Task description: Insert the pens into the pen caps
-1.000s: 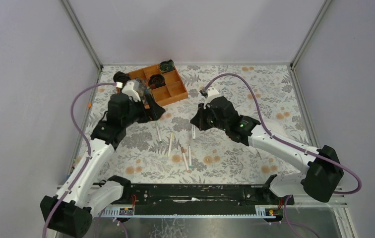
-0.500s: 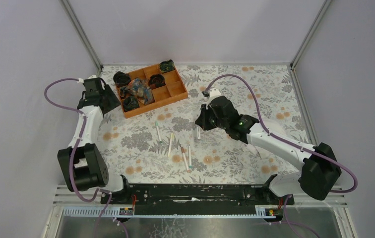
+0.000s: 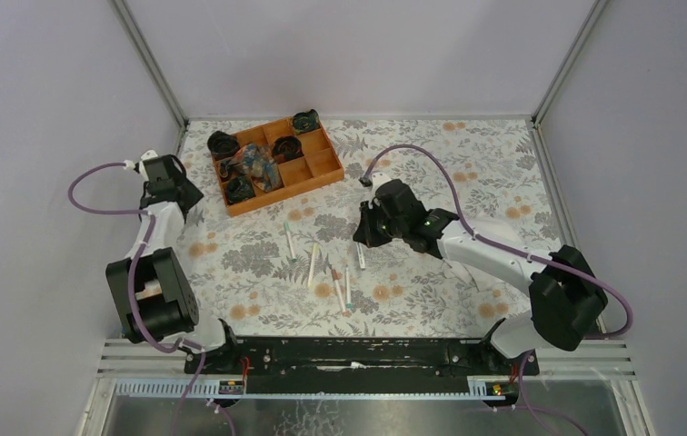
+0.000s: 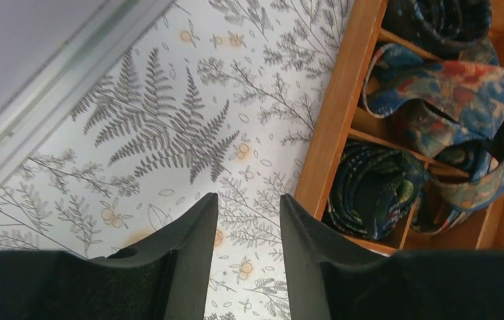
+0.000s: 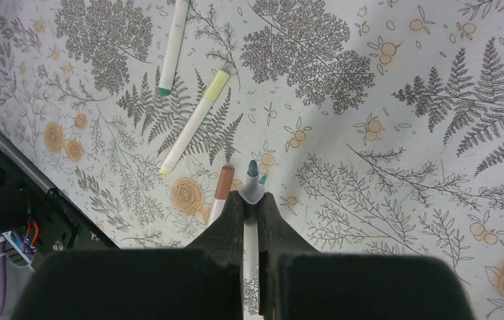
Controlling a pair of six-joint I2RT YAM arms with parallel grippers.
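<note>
I will next move my right gripper back and down and let go of the white pen on open floral cloth (image 3: 371, 278) (image 5: 309, 227), because the cloth there is below and back, clear of the other pens.
My right gripper (image 5: 253, 200) is shut on a white pen with a blue-green tip (image 5: 252, 170) and holds it low over the floral cloth; it also shows in the top view (image 3: 361, 238). Below it lie a pen with a brown cap (image 5: 221, 193), a pen with a yellowish cap (image 5: 193, 121) and a green-tipped pen (image 5: 171, 47). A second teal tip peeks out beside the held pen. No loose caps show. My left gripper (image 4: 249, 200) is open and empty at the far left (image 3: 179, 193), beside the tray.
An orange compartment tray (image 3: 326, 168) with rolled dark ties stands at the back left; its wooden wall (image 4: 343, 113) is just right of my left fingers. The enclosure's metal rail (image 4: 43, 113) runs along the left. The black arm base rail (image 3: 349, 350) lines the near edge.
The left arm has pulled back from the tray and folded up against the left wall. The right gripper has moved down, with the pen in it.
</note>
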